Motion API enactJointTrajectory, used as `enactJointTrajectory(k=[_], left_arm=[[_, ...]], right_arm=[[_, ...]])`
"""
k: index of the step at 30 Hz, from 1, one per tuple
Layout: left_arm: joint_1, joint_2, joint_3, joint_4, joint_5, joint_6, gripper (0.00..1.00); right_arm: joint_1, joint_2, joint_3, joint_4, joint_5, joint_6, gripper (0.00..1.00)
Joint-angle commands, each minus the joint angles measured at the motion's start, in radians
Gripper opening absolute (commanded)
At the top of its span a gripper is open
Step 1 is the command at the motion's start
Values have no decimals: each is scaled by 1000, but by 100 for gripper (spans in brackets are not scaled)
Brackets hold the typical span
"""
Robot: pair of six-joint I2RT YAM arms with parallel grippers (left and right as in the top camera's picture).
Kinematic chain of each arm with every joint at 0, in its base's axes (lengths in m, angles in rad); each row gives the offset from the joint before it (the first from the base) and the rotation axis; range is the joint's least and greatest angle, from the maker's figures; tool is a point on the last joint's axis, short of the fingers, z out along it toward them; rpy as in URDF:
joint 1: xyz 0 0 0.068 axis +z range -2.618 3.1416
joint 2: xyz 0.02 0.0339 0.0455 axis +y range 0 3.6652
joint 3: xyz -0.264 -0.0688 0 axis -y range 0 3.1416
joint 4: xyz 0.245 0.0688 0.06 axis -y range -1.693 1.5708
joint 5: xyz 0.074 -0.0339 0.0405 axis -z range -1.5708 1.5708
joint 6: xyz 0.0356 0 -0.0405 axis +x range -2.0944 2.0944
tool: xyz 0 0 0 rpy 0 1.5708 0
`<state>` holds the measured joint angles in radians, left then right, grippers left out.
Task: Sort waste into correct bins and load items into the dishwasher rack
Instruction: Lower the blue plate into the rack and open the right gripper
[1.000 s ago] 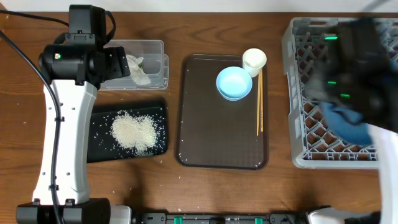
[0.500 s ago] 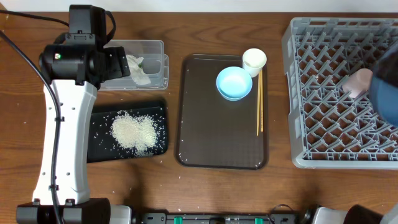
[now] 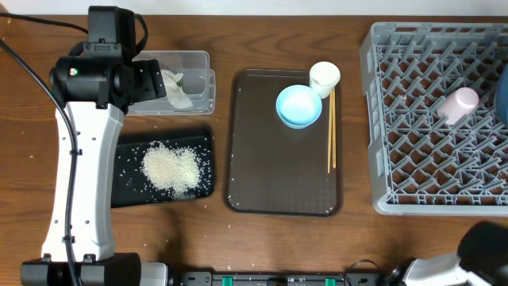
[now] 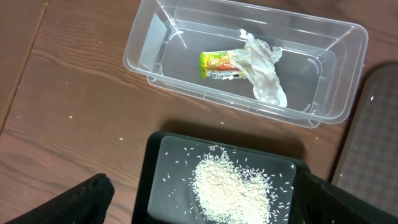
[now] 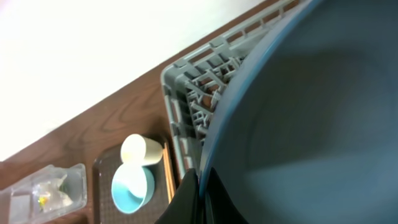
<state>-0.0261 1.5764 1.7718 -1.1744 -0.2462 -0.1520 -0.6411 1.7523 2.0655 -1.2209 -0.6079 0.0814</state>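
Observation:
The right gripper tilts next, lowers the dish point(image 3: 505, 111) among the rack's free wires beside the pink cup and releases the dish's rim, since those pegs lie outward and below.
My right gripper point(image 5: 200, 186) is shut on the rim of the wide blue dish point(image 5: 311, 112), which fills the right wrist view beside the grey rack point(image 5: 199, 81). Overhead, only a blue sliver of the dish point(image 3: 505, 111) shows at the right edge. A pink cup point(image 3: 459, 104) lies in the rack point(image 3: 373, 119). My left gripper point(image 4: 199, 199) is open and empty near the clear tub point(image 4: 155, 174). The napkin point(image 4: 264, 68) and wrapper point(image 4: 217, 64) lie in the clear tub point(image 4: 168, 56).
The brown serving tray point(image 3: 278, 175) holds the light-blue bowl point(image 3: 298, 106), the white cup point(image 3: 324, 77) and the two chopsticks point(image 3: 331, 135). The left arm point(image 3: 87, 119) stands over the table's left side. Part of the right arm point(image 3: 484, 246) shows at the bottom right.
My right arm has carried the blue dish from over the rack off to the right, almost out of the overhead view. The pink cup in the rack is now uncovered. The left arm has not moved.

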Motion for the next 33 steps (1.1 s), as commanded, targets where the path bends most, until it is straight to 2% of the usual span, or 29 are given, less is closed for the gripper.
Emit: enactJointTrajectory(k=[1,5,11,13,26,33], left_arm=[[4,-7,-1,-3,-9,10,96],[4,-7,-1,-3,-9,10,96],[4,-7,-1,-3,-9,10,96],[4,-7,-1,-3,-9,10,96],[4,-7,-1,-3,-9,10,96],[4,-7,-1,-3,-9,10,96]], right_arm=[[-42,89,12,47,-117,-36,1],[-83,187,12,146,-301,-65,1],[-124,313,12,386,-735,-55,1],[-125,347,12,444,-786,-31,1],[-156,523,12,452,-779,19,1],[-212,518,12,352,-641,19,1]])
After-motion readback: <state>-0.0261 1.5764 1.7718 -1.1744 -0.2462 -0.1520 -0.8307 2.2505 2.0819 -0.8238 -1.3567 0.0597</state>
